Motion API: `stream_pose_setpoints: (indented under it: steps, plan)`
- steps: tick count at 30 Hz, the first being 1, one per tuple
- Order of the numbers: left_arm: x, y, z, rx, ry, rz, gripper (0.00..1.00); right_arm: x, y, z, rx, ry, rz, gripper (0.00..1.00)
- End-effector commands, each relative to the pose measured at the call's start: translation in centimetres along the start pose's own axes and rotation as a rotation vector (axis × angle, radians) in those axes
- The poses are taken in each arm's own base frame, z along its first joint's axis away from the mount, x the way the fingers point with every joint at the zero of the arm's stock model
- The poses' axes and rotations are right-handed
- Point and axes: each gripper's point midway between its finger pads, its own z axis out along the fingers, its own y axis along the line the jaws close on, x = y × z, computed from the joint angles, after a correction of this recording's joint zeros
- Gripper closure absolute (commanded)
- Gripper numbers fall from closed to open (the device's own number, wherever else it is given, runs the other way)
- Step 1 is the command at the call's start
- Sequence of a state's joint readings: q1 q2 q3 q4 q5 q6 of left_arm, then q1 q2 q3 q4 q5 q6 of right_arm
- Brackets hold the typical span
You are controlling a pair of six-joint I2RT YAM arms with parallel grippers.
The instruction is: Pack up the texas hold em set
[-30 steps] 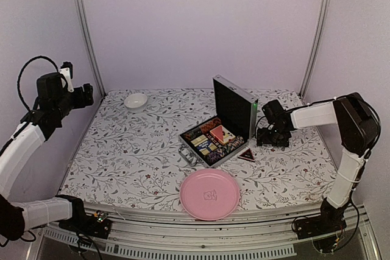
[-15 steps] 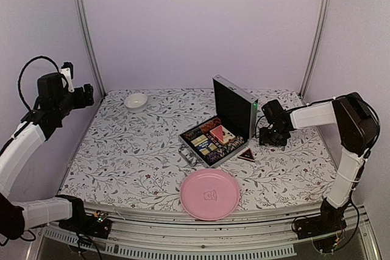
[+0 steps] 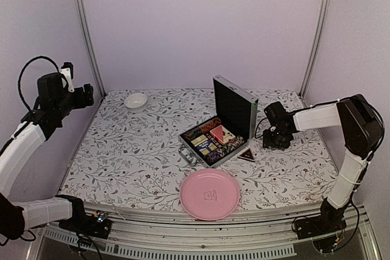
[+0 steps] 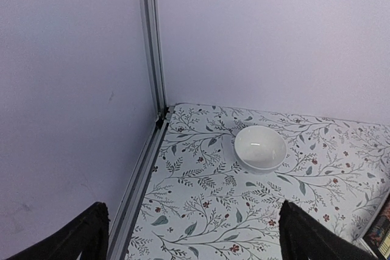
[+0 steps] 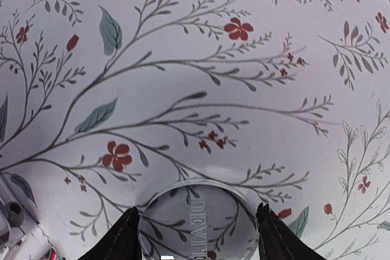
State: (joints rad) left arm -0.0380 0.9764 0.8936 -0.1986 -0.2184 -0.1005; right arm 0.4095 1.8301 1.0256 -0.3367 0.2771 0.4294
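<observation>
The red card deck (image 3: 223, 133) lies left in the top view, past the case's upright lid, so my right gripper will next lift, cross, lower onto it and release.
The texas hold em set's silver case (image 3: 214, 141) lies open mid-table, lid (image 3: 235, 109) upright, with chips and card decks in the black tray. To the right of the case, my right gripper (image 3: 278, 140) is down at the tablecloth. In the right wrist view its fingers (image 5: 125, 235) press both edges of a clear round button (image 5: 196, 226) lying flat, so the right gripper (image 5: 198, 212) is shut on it. My left gripper (image 3: 86, 95) is raised at the far left, open and empty (image 4: 192, 211).
A pink round plate (image 3: 209, 194) sits at the near edge in front of the case. A small white bowl (image 3: 136, 100) (image 4: 260, 147) stands at the back left. A small dark triangular piece (image 3: 247, 154) lies by the case's right corner. Walls and posts ring the table.
My right gripper has shifted slightly right and its fingers have come in onto the round button. The left arm and the case have not moved.
</observation>
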Motion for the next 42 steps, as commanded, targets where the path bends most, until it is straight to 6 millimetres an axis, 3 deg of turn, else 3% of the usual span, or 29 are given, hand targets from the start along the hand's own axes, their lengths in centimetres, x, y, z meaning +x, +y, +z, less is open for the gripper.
stream_pose_setpoints:
  steps: [1,4,7,11,16,19,23,28,30,39,42]
  plan:
    - [-0.2,0.3,0.1,-0.007,-0.012,0.006,0.03,2.5,-1.3,-2.3,-0.009,0.053,-0.015,0.49]
    - [-0.3,0.2,0.0,-0.006,-0.016,0.004,0.03,4.3,-0.7,-4.4,-0.073,0.063,-0.03,0.49]
    - [-0.3,0.2,0.0,-0.006,-0.016,0.004,0.03,6.2,1.5,-7.1,-0.155,0.055,-0.089,0.49]
    - [-0.2,0.3,0.1,-0.008,-0.013,0.005,0.03,9.2,5.1,-10.7,-0.28,0.08,-0.199,0.49]
    - [-0.3,0.1,0.1,0.001,-0.016,0.003,0.03,11.4,10.4,-16.9,-0.489,0.047,-0.346,0.49]
    - [-0.3,0.2,0.0,-0.002,-0.016,0.002,0.03,11.4,13.4,-19.5,-0.569,0.01,-0.401,0.5]
    - [-0.4,0.3,-0.1,-0.004,-0.019,0.002,0.03,10.2,17.0,-20.7,-0.555,-0.073,-0.49,0.5]
    - [-0.4,0.1,0.0,0.001,-0.018,0.002,0.03,6.6,21.2,-20.5,-0.497,-0.162,-0.558,0.5]
    - [-0.4,0.2,-0.1,0.002,-0.019,0.0,0.03,5.3,22.0,-19.1,-0.438,-0.172,-0.585,0.5]
    - [-0.7,0.2,-0.3,0.004,-0.028,-0.003,0.03,-0.4,22.0,-10.6,-0.296,-0.124,-0.604,0.51]
    - [-0.7,0.1,-0.4,0.009,-0.03,-0.005,0.03,-2.1,21.5,-8.7,-0.289,-0.111,-0.599,0.5]
